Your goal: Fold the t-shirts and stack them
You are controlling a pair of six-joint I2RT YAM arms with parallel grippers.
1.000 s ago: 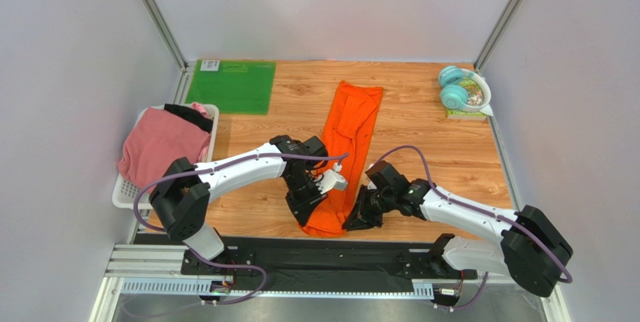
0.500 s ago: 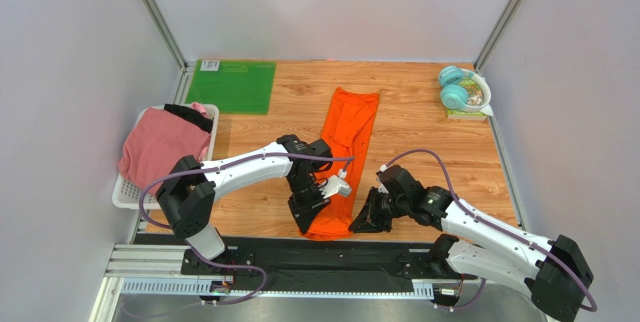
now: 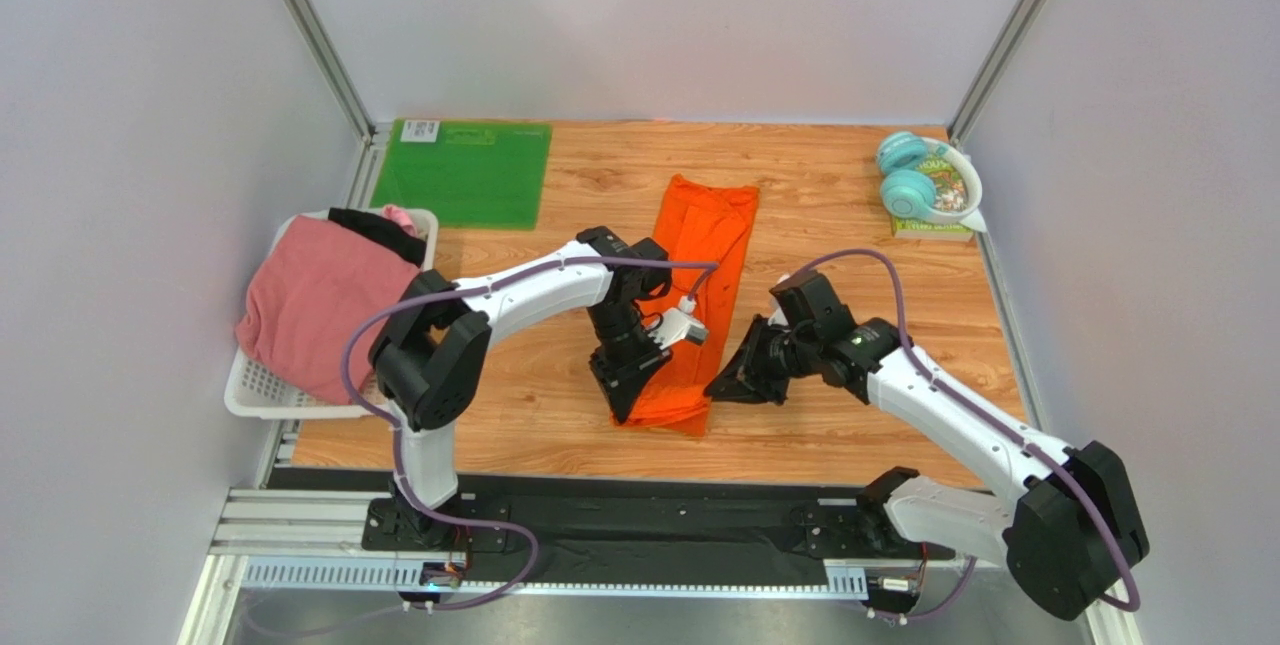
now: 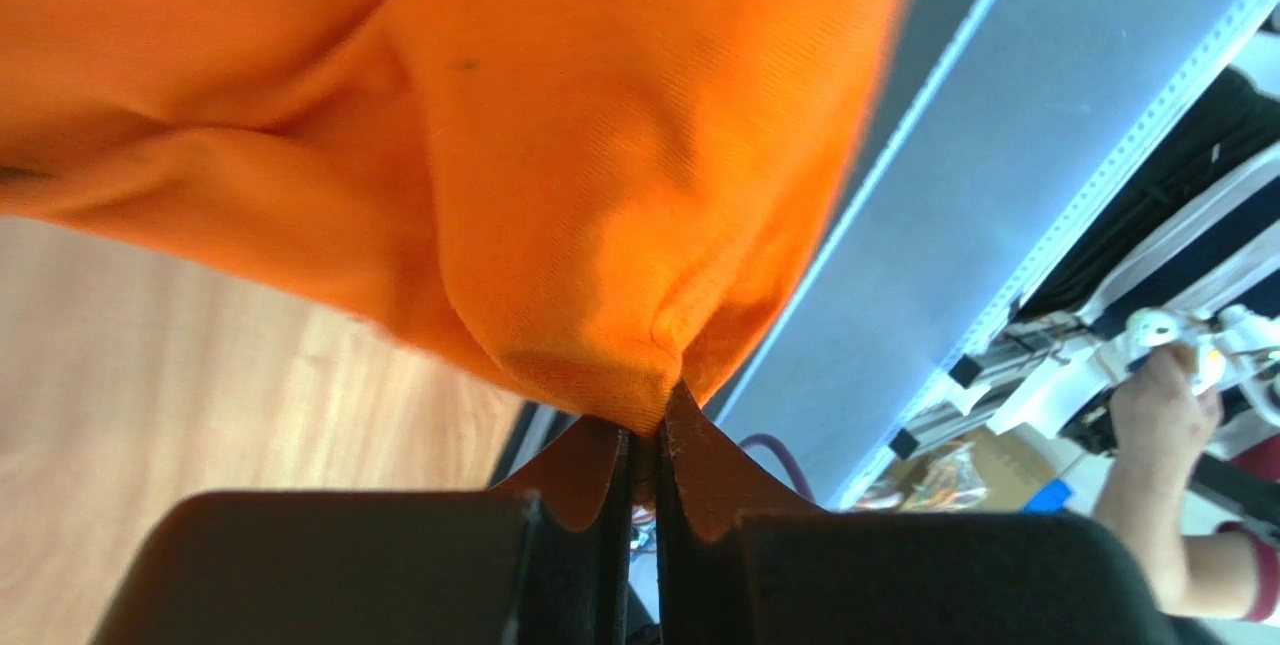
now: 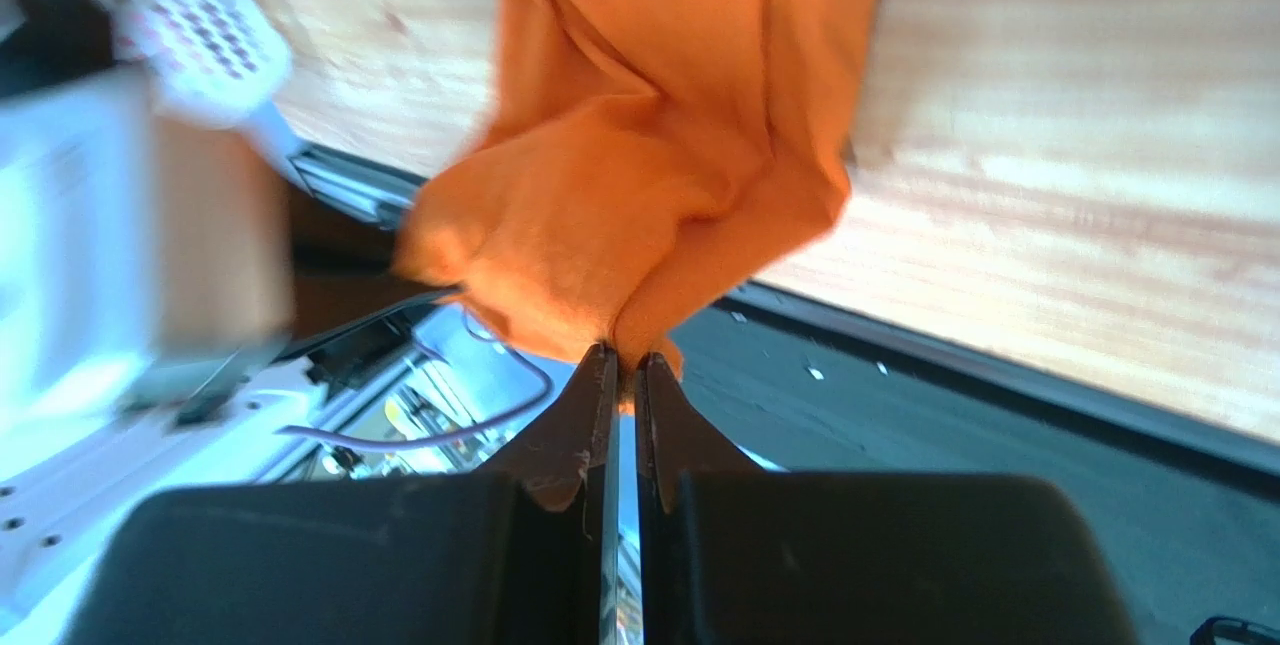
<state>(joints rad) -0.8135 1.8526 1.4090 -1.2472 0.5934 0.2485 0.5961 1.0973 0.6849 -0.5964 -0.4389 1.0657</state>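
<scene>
The orange t-shirt still lies lengthwise, so I need to carry its pinched corner in my right gripper outward along the t-shirt onto the t-shirt's middle [image 3: 718, 300] [image 5: 804, 0] next and let the corner go there.
The orange t-shirt [image 3: 703, 248] lies as a long narrow strip on the wooden table [image 3: 842, 420], and its near end is raised off the wood. My left gripper [image 3: 621, 405] is shut on the near left corner; the left wrist view shows orange cloth [image 4: 571, 150] bunched above the pinching gripper [image 4: 657, 428]. My right gripper [image 3: 721, 392] is shut on the near right corner, and the right wrist view shows the cloth [image 5: 661, 120] hanging from the closed gripper [image 5: 624, 360]. A pink t-shirt [image 3: 319, 290] and a black t-shirt [image 3: 379, 234] sit in the white basket [image 3: 248, 383] at the left.
A flat green mat [image 3: 466, 173] lies at the back left. Teal headphones [image 3: 908, 177] rest on a book [image 3: 953, 189] at the back right. Metal frame posts stand at both back corners, and a black rail [image 3: 631, 503] runs along the near edge.
Both grippers have moved away from the near edge, carrying the orange t-shirt's near end up and toward the back. The strip on the table now looks shorter.
</scene>
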